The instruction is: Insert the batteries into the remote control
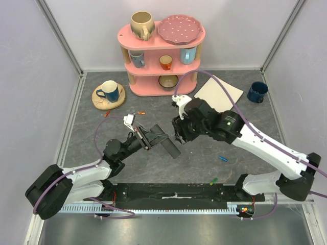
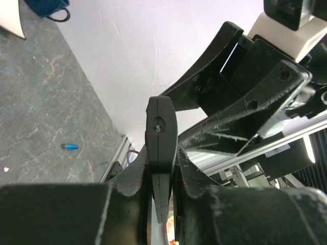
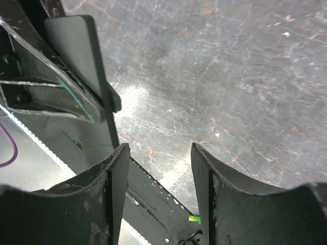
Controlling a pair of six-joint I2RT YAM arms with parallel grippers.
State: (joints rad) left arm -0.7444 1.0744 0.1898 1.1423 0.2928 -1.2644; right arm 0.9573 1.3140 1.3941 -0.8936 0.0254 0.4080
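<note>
I hold the remote control (image 1: 167,142) off the bare table. My left gripper will next tilt fingers-down and lower it onto the open tabletop beneath to release.
The remote control (image 1: 167,142), a long black bar, is held off the table with my left gripper (image 1: 146,137) shut on one end. In the left wrist view the remote control (image 2: 161,133) stands edge-on between the fingers, tight on both sides. My right gripper (image 1: 179,133) hovers just right of the bar, jaws open and empty (image 3: 160,173); the remote control (image 3: 76,56) shows at its upper left. Loose batteries lie on the table: a blue one (image 1: 223,158) (image 2: 70,146), a green one (image 1: 213,180) (image 3: 194,218) and an orange one (image 1: 141,113).
A pink shelf (image 1: 162,69) with mugs and a plate stands at the back. A cup on a saucer (image 1: 109,94) sits back left. A white board (image 1: 218,93) and a blue mug (image 1: 257,92) are back right. A black base strip (image 1: 173,194) runs along the near edge.
</note>
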